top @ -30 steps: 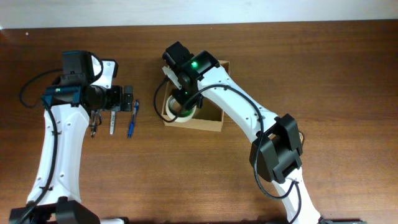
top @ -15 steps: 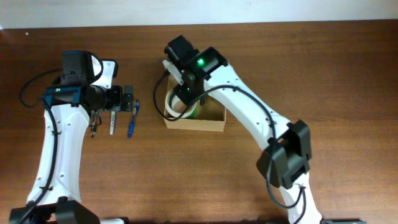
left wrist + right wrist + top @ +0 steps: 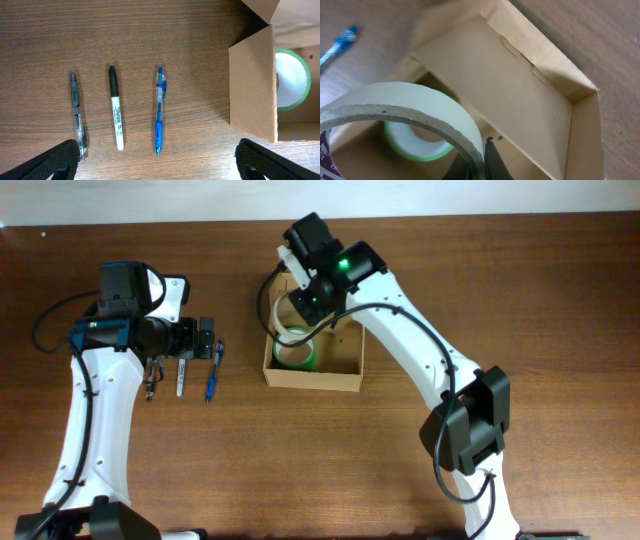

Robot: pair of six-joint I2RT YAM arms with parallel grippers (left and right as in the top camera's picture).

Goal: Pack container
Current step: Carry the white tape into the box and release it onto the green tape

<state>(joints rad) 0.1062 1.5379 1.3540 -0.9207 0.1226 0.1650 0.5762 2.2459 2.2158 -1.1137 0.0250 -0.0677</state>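
Observation:
Next I should lower my right gripper and release the cream tape roll onto the green tape roll (image 3: pixel 296 353) inside the open box, because it still hangs above the box.
The container, a tan cardboard box (image 3: pixel 345 367), stands open in the middle of the table, also in the right wrist view (image 3: pixel 520 95) and at the right of the left wrist view (image 3: pixel 252 90). A green tape roll (image 3: pixel 296 353) lies inside it. My right gripper (image 3: pixel 300 308) is shut on a cream masking tape roll (image 3: pixel 405 107), held over the box's left half. My left gripper (image 3: pixel 160 162) is open and empty above three pens left of the box.
A grey pen (image 3: pixel 76 115), a black-capped white marker (image 3: pixel 115 107) and a blue pen (image 3: pixel 159 111) lie side by side on the wood left of the box. The box's flap (image 3: pixel 260 10) stands open at the far side.
My right gripper has moved up and away from the box's left side toward its far edge, carrying the cream tape roll. The green roll now shows in the box. The left arm has not moved.

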